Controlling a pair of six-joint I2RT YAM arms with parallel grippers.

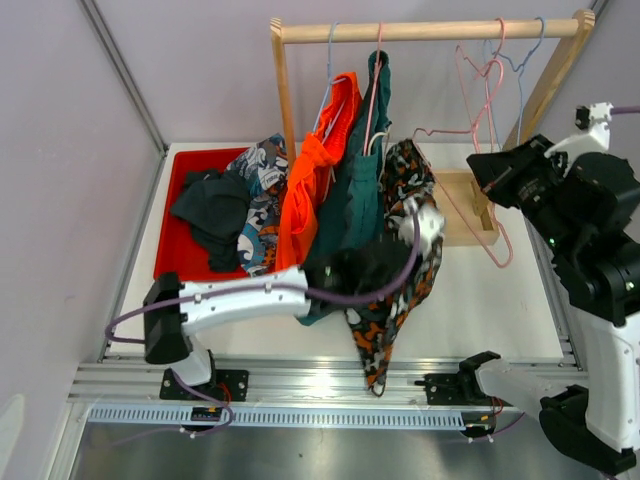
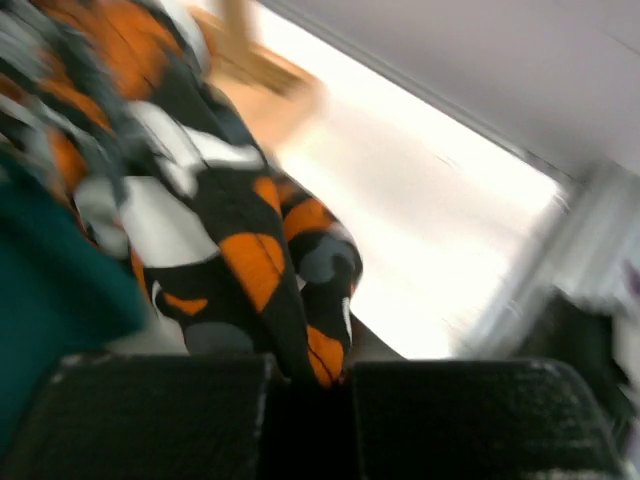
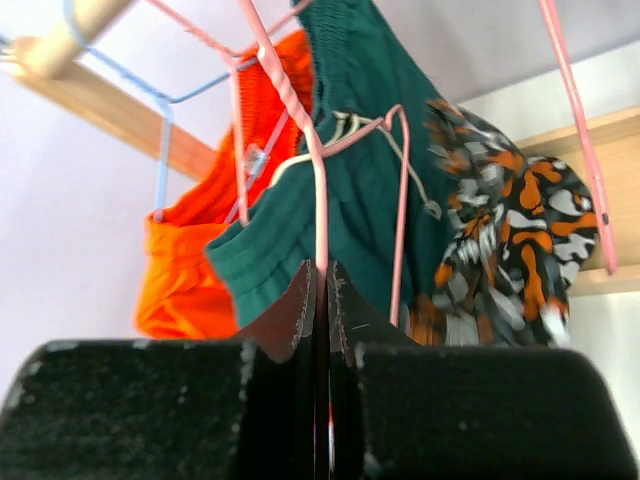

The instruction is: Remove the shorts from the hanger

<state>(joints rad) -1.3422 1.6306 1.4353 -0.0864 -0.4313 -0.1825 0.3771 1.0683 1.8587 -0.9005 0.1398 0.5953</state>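
Observation:
The wooden bar (image 1: 485,31) is farther outward, so my right gripper will next move outward toward it and release the pink hanger only once its hook is over the bar.
Orange-black-white print shorts (image 1: 400,290) hang from my left gripper (image 1: 416,230), off the rack, and it is shut on their fabric. In the left wrist view the print cloth (image 2: 250,260) runs down between the closed fingers of that gripper (image 2: 310,365). Beside them hang dark teal shorts (image 1: 360,200) and bright orange shorts (image 1: 315,180). My right gripper (image 1: 478,165) is shut on a pink wire hanger (image 1: 470,215). Its wrist view shows the jaws of the gripper (image 3: 322,268) pinching the pink hanger (image 3: 320,200) in front of the teal shorts (image 3: 360,150), with the print shorts (image 3: 510,230) to the right.
A red tray (image 1: 175,255) at the left holds near-black shorts (image 1: 212,205) and blue-white print shorts (image 1: 260,170). The wooden rail (image 1: 430,30) carries empty pink and blue hangers (image 1: 500,70). The rack's wooden foot (image 1: 465,200) lies under the right gripper.

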